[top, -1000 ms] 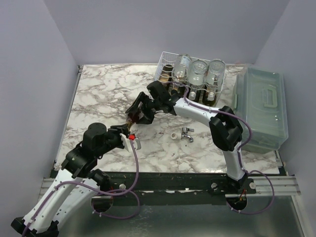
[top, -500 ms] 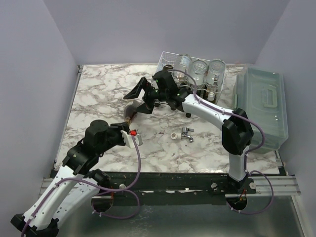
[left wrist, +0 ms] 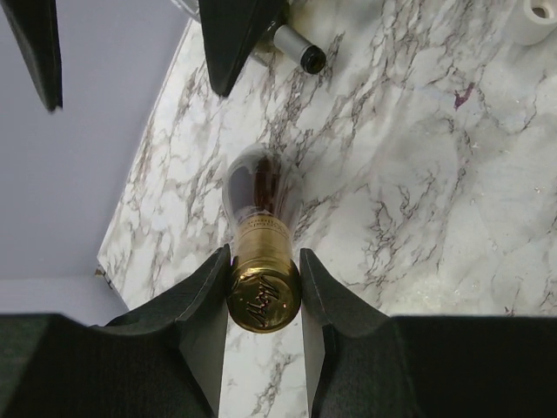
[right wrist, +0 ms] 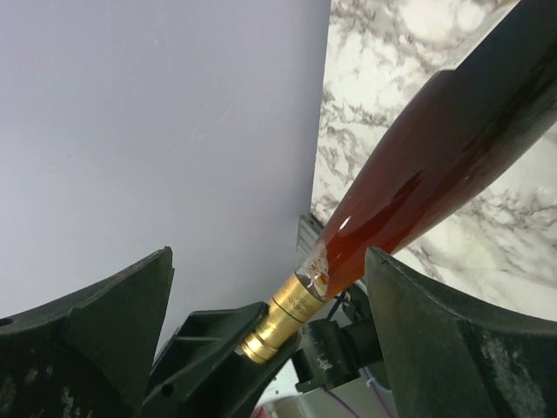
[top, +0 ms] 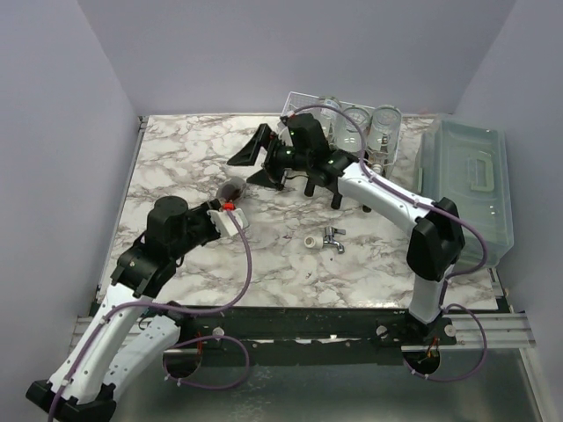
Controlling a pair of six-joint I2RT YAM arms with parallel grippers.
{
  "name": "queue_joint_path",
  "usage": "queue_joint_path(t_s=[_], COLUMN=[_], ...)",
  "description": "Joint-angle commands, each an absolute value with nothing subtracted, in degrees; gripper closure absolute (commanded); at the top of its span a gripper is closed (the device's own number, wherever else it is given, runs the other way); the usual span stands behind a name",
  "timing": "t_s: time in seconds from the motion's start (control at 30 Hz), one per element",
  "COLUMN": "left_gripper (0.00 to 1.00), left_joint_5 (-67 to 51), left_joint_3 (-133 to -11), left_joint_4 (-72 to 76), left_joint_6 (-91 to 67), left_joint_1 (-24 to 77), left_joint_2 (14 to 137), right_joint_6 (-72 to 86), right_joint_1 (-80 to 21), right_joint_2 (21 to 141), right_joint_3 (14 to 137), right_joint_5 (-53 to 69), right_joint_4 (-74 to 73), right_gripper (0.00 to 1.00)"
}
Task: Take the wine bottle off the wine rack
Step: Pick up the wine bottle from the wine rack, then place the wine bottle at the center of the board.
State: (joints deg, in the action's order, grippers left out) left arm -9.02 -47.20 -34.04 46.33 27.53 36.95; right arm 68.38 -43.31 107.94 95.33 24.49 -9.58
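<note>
The bare marble (top: 223, 181) beside the wire rack is outward from the leaning bottle in my left gripper. I should swing the bottle outward next, turn it upright and let go of it on that marble.
The wine bottle (top: 233, 189), dark red with a gold foil neck (left wrist: 264, 292), is off the wine rack (top: 292, 105) and over the marble table. My left gripper (top: 227, 209) is shut on the gold neck, one finger on each side (left wrist: 264, 287). In the right wrist view the red bottle body (right wrist: 435, 174) runs down to the neck held in the left fingers (right wrist: 200, 348). My right gripper (top: 242, 171) is open, just above and behind the bottle, touching nothing (right wrist: 268, 252). The right arm hides part of the white wire rack.
Several clear bottles (top: 356, 127) lie in the rack at the back. A translucent lidded bin (top: 466, 189) stands at the right edge. A small white roll (top: 311, 241) and a metal tap (top: 333, 237) lie mid-table.
My right gripper opened off the bottle body and drew back and up toward the rack. My left gripper kept hold of the neck and shifted slightly up and left.
</note>
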Motion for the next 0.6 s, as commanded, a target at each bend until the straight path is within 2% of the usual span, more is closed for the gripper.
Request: queue_joint_path(t_s=[0.0, 0.57], left_gripper=[1.00, 1.00], left_joint_5=[-8.19, -12.25], left_joint_3=[-52.35, -74.80], left_joint_4=[-28.61, -29.82], left_joint_6=[43.39, 30.98], left_joint_1=[23.65, 13.19], left_joint_2=[39.80, 62.14], right_joint_6=[62.16, 49.00], right_joint_1=[-40.93, -37.86], right_joint_2=[103.21, 92.43], right_joint_3=[98.00, 89.54], right_joint_5=[20.49, 17.87], right_joint_4=[-10.86, -9.58], right_gripper=[0.08, 0.08])
